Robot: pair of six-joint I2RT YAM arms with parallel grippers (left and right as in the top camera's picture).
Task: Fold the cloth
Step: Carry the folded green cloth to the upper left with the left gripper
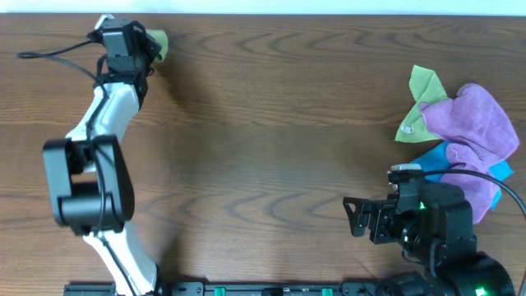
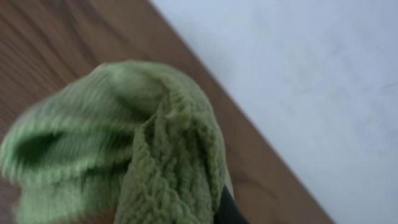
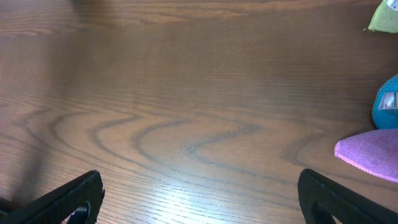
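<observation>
The robot's left gripper moves back from the far edge of the table next and comes down to release the cloth, because bare wood lies below it and toward the robot's base.
The cloth [image 1: 157, 43] is a bunched lime-green lump at the table's far left edge, and only a small part shows past the left gripper. In the left wrist view the cloth [image 2: 137, 143] fills the lower left, crumpled and hanging from the jaws. My left gripper [image 1: 146, 46] is shut on it, and one dark finger [image 2: 229, 210] shows beside the folds. My right gripper [image 1: 364, 217] is open and empty, high over bare wood near the front right. Its fingers [image 3: 202, 202] stand wide apart.
A cloth pile lies at the right edge: a lime-green cloth with a white tag [image 1: 419, 103], a purple cloth [image 1: 475, 123] and a blue cloth [image 1: 437, 158]. The right wrist view shows the purple [image 3: 370, 152], blue [image 3: 387, 109] and green [image 3: 385, 15] ones. The table's far edge [image 2: 249, 143] runs just behind the left gripper.
</observation>
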